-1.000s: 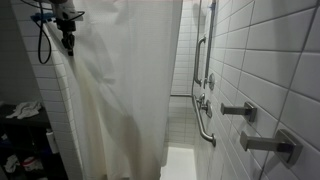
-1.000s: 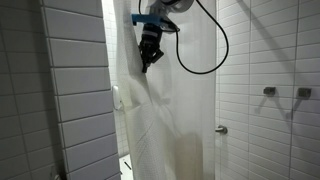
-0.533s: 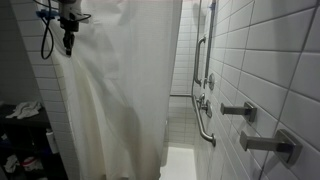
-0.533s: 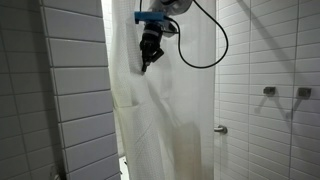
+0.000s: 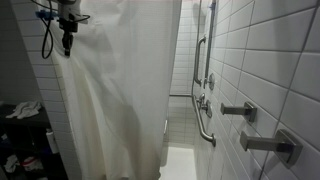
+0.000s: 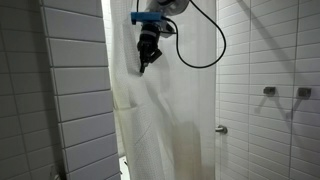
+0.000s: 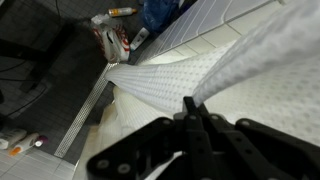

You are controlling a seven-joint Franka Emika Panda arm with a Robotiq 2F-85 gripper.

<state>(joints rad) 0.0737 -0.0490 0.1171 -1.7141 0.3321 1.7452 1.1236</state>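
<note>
I will next pull the pinched fold in my gripper sideways toward the curtain edge on the clutter's side point(image 5: 58, 54) and let it go, because the curtain point(image 5: 120, 90) hangs across the stall.
A white shower curtain point(image 5: 120, 90) point(image 6: 165, 110) hangs across the tiled stall in both exterior views. My black gripper point(image 5: 67, 47) point(image 6: 143, 68) is high up at the curtain's edge, pointing down, and is shut on a pinched fold of the fabric. In the wrist view the gripper point(image 7: 190, 103) has its jaws pressed together with a strip of curtain point(image 7: 250, 50) rising out from between them. The waffle-textured cloth fills the right side of that view.
Grab bars point(image 5: 203, 105) and wall fixtures point(image 5: 240, 111) line the tiled wall beside the stall. A black cable point(image 6: 205, 50) loops off the arm. Clutter lies on a dark surface point(image 5: 22, 110). Bottles point(image 7: 115, 35) and a floor drain grate point(image 7: 85, 105) lie far below.
The gripper has shifted a little sideways along with the curtain's edge, drawing the fabric out slightly. Its grip has stayed shut throughout.
</note>
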